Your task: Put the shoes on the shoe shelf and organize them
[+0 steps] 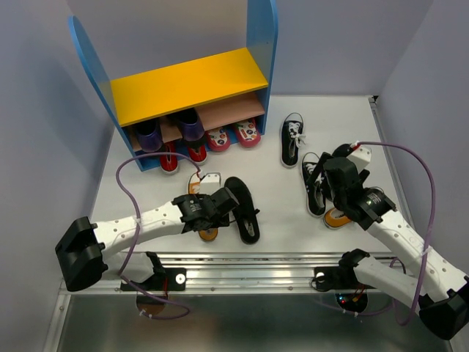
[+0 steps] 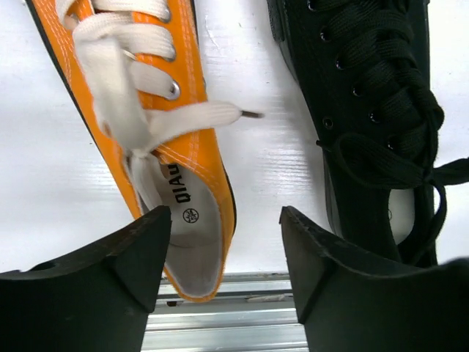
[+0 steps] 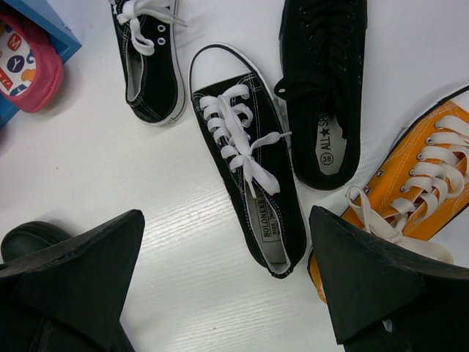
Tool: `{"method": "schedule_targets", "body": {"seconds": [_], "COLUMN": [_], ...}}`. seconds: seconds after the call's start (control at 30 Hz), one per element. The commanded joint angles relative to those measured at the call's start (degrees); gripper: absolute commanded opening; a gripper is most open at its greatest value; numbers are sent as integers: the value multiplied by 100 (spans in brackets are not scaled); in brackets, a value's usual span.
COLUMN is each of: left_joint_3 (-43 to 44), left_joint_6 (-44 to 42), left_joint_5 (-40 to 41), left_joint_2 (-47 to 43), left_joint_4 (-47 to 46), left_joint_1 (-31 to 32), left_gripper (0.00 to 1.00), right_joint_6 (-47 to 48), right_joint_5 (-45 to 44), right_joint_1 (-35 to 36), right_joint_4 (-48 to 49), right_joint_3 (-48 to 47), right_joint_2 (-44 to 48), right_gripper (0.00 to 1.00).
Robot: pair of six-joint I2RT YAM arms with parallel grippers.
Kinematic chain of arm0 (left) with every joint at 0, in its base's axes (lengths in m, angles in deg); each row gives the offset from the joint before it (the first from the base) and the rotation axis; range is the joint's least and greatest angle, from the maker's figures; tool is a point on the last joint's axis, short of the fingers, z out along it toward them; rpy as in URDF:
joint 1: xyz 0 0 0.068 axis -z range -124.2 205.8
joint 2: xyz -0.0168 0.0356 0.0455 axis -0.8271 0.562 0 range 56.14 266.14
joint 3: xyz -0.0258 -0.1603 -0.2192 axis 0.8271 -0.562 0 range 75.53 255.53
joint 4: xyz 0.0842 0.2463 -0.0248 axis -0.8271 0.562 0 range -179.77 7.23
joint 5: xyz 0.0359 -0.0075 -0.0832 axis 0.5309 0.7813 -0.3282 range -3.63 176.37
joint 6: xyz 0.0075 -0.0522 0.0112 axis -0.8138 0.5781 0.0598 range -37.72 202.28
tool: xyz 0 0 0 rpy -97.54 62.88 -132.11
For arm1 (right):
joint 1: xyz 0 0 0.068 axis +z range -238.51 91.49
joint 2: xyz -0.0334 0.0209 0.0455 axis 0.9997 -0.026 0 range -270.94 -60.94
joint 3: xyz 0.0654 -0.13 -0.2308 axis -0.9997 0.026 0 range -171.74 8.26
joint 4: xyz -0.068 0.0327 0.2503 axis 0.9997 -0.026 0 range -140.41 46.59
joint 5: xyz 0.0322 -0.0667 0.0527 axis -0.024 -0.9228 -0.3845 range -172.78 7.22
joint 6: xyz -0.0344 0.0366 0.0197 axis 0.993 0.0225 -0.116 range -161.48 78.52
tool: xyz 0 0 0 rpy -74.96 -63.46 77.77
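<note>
My left gripper comes down next over the orange sneaker's collar edge [image 1: 216,229] [image 2: 226,223] facing the all-black shoe, with one finger going into the orange sneaker's heel opening.
An orange sneaker [image 2: 157,110] with white laces lies beside an all-black laced shoe [image 2: 374,110] near the table's front. My left gripper [image 2: 223,220] [image 1: 211,214] hangs open over the orange heel: one finger above the heel opening, the other over the gap between the two shoes. To the right lie two black sneakers with white laces [image 3: 249,198] [image 3: 150,66], another all-black shoe [image 3: 322,88] and a second orange sneaker [image 3: 418,183]. My right gripper [image 3: 227,220] [image 1: 341,192] is wide open above the nearer black-and-white sneaker's heel, holding nothing. The shoe shelf [image 1: 187,84] stands at the back left.
Purple shoes [image 1: 150,136] sit on the shelf's lower board, red shoes [image 1: 196,152] and pink patterned shoes [image 1: 248,133] under it. A metal rail [image 1: 242,268] runs along the table's front edge. Grey walls close in both sides.
</note>
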Motion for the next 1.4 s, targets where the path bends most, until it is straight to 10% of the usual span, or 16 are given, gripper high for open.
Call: {"method": "schedule_targets", "body": {"seconds": [0.0, 1.37], "left_joint_3": [-27, -440], "left_joint_6": [-108, 2432], "left_joint_5": [-15, 908], "left_joint_2": [196, 987], "left_joint_4": [-79, -8], "left_joint_1": [-22, 268], "left_gripper": [74, 45], "right_joint_6": [-75, 83], "right_joint_5": [-82, 243], "right_joint_1": [-20, -20], "right_joint_4": [144, 364], "right_joint_3": [-44, -193], "right_joint_2": [54, -201], "right_gripper": [100, 100]}}
